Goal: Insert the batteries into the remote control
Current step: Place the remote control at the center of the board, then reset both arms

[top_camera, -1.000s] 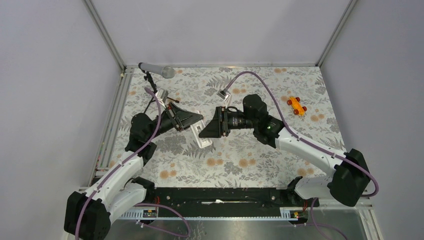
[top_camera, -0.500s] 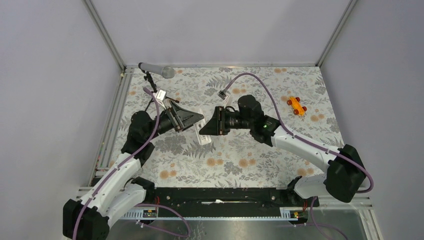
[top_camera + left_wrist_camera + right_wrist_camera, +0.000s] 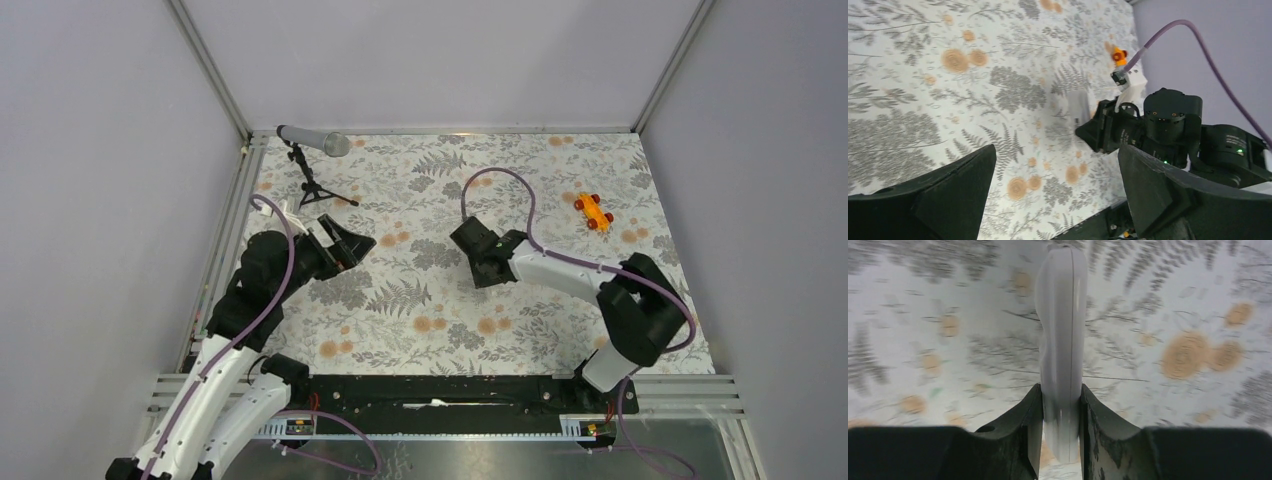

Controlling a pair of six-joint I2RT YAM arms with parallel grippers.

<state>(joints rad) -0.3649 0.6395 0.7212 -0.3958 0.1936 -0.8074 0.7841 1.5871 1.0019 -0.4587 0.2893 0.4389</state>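
The remote control hangs edge-on now. The right gripper tilts sideways, lowers onto the bare patch of tabletop beneath it next, and releases the remote flat there.
The remote control is a slim white bar. My right gripper is shut on its near end and holds it edge-on over the floral table. In the left wrist view the remote control is a pale patch sticking out from the right gripper. From the top view the right gripper points down at mid-table and hides the remote. My left gripper is open with nothing between its fingers, and in the top view the left gripper sits well left of the right one. No batteries are in view.
A grey microphone on a black tripod stands at the back left. An orange toy car lies at the back right; the toy car also shows in the left wrist view. Grey walls enclose the table on three sides.
The left gripper opened, let go of the remote and pulled back to the left. The right gripper closed on the remote, carried it right and turned downward.
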